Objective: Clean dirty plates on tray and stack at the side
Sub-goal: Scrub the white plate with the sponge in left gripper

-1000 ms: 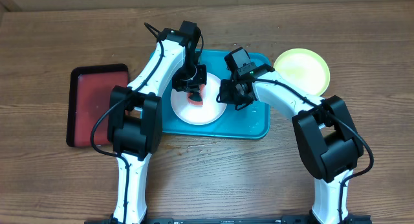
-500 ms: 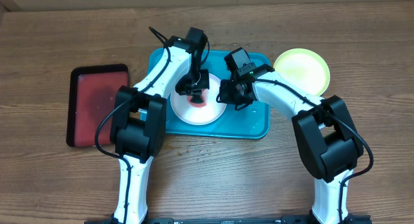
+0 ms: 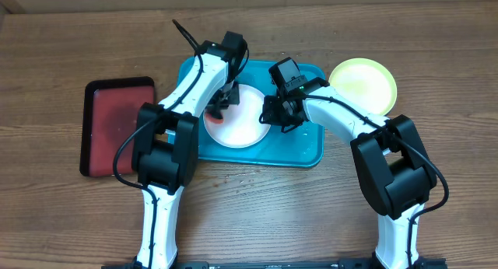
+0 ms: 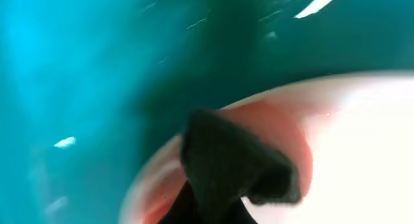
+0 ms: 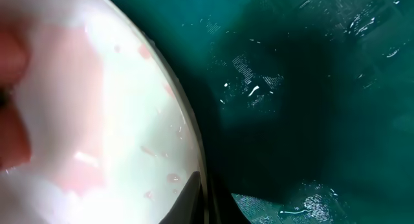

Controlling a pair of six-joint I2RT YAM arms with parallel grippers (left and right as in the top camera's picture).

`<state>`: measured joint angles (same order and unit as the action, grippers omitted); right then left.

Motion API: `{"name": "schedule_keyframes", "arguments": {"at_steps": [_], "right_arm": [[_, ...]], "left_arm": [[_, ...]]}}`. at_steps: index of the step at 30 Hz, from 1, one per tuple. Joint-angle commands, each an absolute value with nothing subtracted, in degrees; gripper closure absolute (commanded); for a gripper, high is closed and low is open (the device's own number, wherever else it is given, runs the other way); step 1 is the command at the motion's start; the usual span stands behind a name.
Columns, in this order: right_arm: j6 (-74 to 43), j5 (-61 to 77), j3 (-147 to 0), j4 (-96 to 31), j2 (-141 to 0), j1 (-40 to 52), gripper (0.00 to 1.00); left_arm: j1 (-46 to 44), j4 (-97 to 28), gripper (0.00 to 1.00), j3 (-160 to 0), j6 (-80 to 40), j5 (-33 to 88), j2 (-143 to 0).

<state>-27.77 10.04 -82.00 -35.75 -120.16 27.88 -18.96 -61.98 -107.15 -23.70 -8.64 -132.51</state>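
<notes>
The sponge [image 3: 214, 118] will next go up off the plate in my left gripper, then to the left in the overhead view and down onto the dark red tray [image 3: 121, 129], which is empty.
The white plate [image 3: 247, 127] lies on the teal tray [image 3: 302, 149]. My left gripper [image 3: 220, 106] is at the plate's upper left rim, shut on a red sponge [image 3: 214, 118] pressed to the plate. The blurred left wrist view shows its dark fingertips [image 4: 226, 175] over the red sponge [image 4: 281, 123], the plate [image 4: 369, 159] and the tray [image 4: 77, 68]. My right gripper [image 3: 270, 117] is shut on the plate's right rim. The right wrist view shows its fingers [image 5: 202, 199] either side of the rim, pink smears on the plate [image 5: 97, 120] and the wet tray [image 5: 310, 88]. The yellow-green plate [image 3: 362, 84] lies on the table right of the tray. The light blue plate is out of view.
A dark red, black-rimmed tray [image 3: 118, 126] lies on the wooden table left of the teal tray. Both arms cross over the teal tray's upper half.
My left gripper has moved with the red sponge from the plate's middle to its upper left rim. The right gripper has held still on the plate's rim.
</notes>
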Motion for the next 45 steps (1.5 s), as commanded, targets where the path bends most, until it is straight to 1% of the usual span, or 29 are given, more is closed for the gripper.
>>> {"name": "schedule_keyframes", "arguments": {"at_steps": [1,3,5,9,16,19,23,25,29,31,35,39,45], "right_arm": [[-27.7,8.6,-80.5,-36.1,-120.6,28.0,0.96],[-27.7,8.6,-80.5,-36.1,-120.6,28.0,0.96],[-27.7,8.6,-80.5,-36.1,-120.6,28.0,0.96],[-27.7,8.6,-80.5,-36.0,-120.6,28.0,0.96],[-27.7,8.6,-80.5,-36.0,-120.6,27.9,0.96],[-27.7,8.6,-80.5,-36.1,-120.6,28.0,0.96],[-27.7,8.6,-80.5,-36.1,-120.6,28.0,0.96],[-27.7,8.6,-80.5,-36.1,-120.6,28.0,0.96],[-27.7,8.6,-80.5,-36.1,-120.6,28.0,0.96],[-27.7,8.6,-80.5,-36.1,-120.6,28.0,0.96],[-27.7,8.6,-80.5,-36.1,-120.6,28.0,0.96],[-27.7,8.5,-80.5,-36.1,-120.6,28.0,0.96],[-27.7,8.4,-80.5,-36.4,-120.6,28.0,0.96]], "left_arm": [[-18.6,-59.0,0.96,-107.9,-24.5,7.4,-133.8],[-19.0,-57.8,0.96,-107.6,-24.4,11.9,-133.8],[-19.6,-57.5,0.96,-107.5,-24.4,13.5,-133.8],[-20.8,-58.6,0.96,-107.5,-21.6,13.6,-133.8],[-21.3,-64.4,0.96,-107.5,-17.0,11.8,-133.8],[-21.3,-67.9,0.96,-107.4,-16.7,5.9,-133.8],[-21.3,-71.5,0.96,-107.5,-16.7,-8.4,-133.8],[-21.1,-71.9,0.96,-107.5,-16.7,-15.4,-133.8],[-20.6,-68.8,0.96,-107.5,-16.7,-21.9,-133.8],[-20.3,-66.0,0.96,-107.6,-16.8,-20.9,-133.8],[-20.1,-61.3,0.96,-108.2,-16.9,-10.6,-133.7],[-20.0,-61.7,0.96,-112.0,-16.9,0.0,-133.4],[-17.2,-64.6,0.95,-121.5,-16.9,10.9,-129.9]]}}
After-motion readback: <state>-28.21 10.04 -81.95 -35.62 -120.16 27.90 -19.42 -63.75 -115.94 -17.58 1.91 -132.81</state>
